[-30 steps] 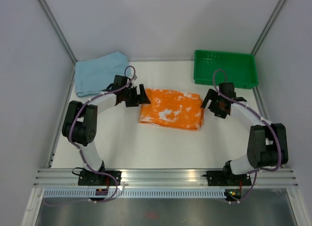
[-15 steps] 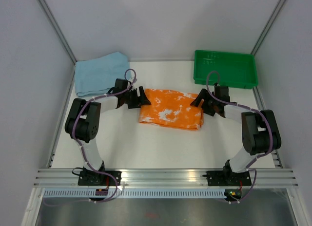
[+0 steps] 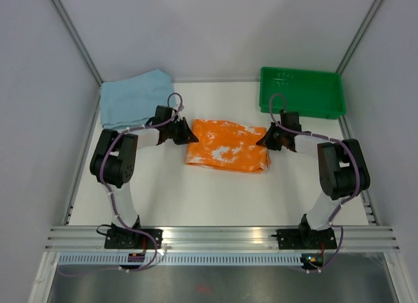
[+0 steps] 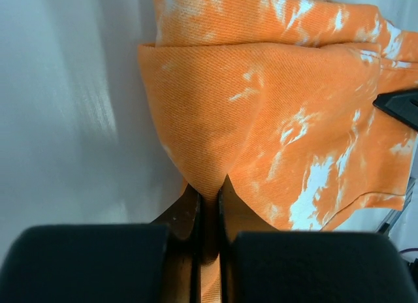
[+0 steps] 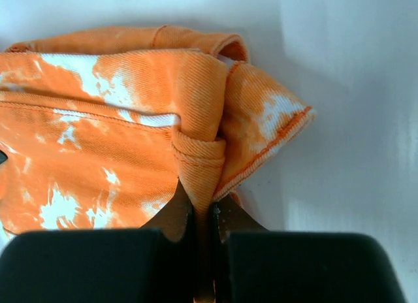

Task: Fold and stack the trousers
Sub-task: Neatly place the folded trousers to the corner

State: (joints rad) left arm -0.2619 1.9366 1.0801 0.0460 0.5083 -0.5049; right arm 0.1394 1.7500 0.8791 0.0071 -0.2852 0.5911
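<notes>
Next, my right gripper will lift, carry across, lower and release beside the light blue trousers, since they lie outward and to its left in the top view.
Orange trousers with white blotches (image 3: 227,146) lie folded in the middle of the white table. My left gripper (image 3: 188,134) is at their left end and shut on a pinch of the cloth (image 4: 209,179). At the right end my right gripper (image 3: 265,138) is shut on a bunched fold of the trousers (image 5: 201,166). Light blue trousers (image 3: 134,97) lie folded at the back left of the table, apart from both grippers.
A green tray (image 3: 302,92) stands at the back right, close behind the right arm. Grey walls with metal posts enclose the table on three sides. An aluminium rail (image 3: 222,236) runs along the near edge.
Both grippers have moved inward to the ends of the orange trousers and shut on the cloth. The trousers' right end has bunched in slightly.
</notes>
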